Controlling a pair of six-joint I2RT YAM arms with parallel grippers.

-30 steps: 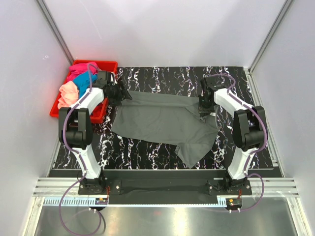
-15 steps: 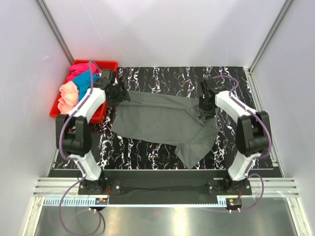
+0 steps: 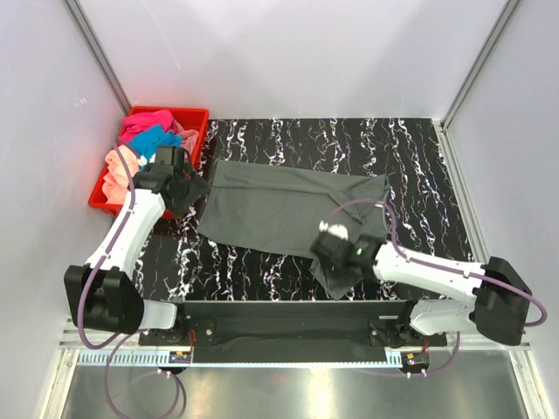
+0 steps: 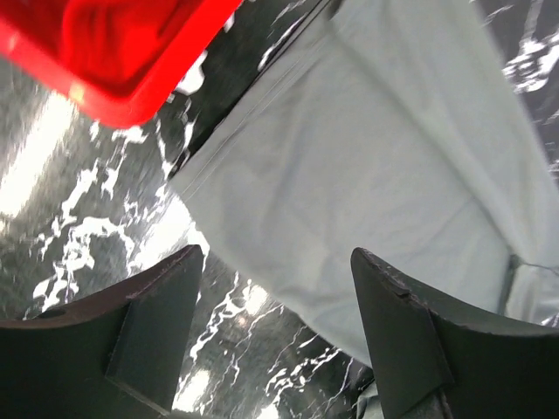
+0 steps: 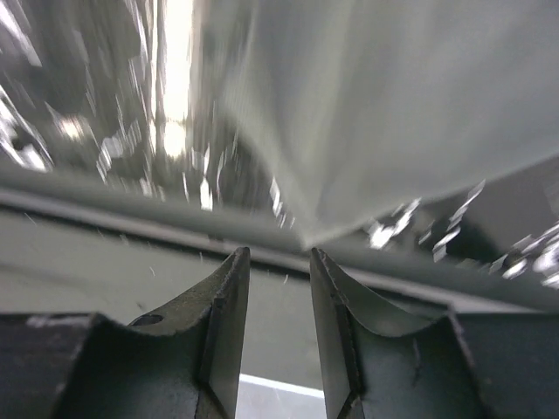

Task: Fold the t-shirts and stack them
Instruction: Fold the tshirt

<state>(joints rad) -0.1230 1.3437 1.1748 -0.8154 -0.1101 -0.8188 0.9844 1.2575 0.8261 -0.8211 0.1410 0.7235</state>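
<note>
My right gripper will next go down onto the shirt flap's near corner [image 3: 337,294] [image 5: 313,232] by the table's front edge and close its fingers, as that corner lies just below them.
A dark grey t-shirt [image 3: 279,209] lies spread on the black marbled table. My left gripper [image 3: 187,195] is open and empty just off the shirt's left edge. In the left wrist view, its fingers [image 4: 153,323] frame the shirt's hem [image 4: 376,157] below my left gripper [image 4: 279,301]. My right gripper [image 3: 334,266] hovers over the shirt's near right flap, by the table's front edge. In the right wrist view, my right gripper [image 5: 278,262] is narrowly open and empty, with the flap's corner [image 5: 349,131] just ahead. Pink, teal and peach t-shirts [image 3: 140,144] sit heaped in the crate.
A red plastic crate [image 3: 194,116] stands at the table's far left; its corner shows in the left wrist view [image 4: 122,61]. White walls enclose the table. A metal rail [image 3: 288,332] runs along the front edge.
Both grippers have let go of the shirt's far corners. My left gripper drew back toward the near left. My right arm swung from the far right to the shirt's near flap.
</note>
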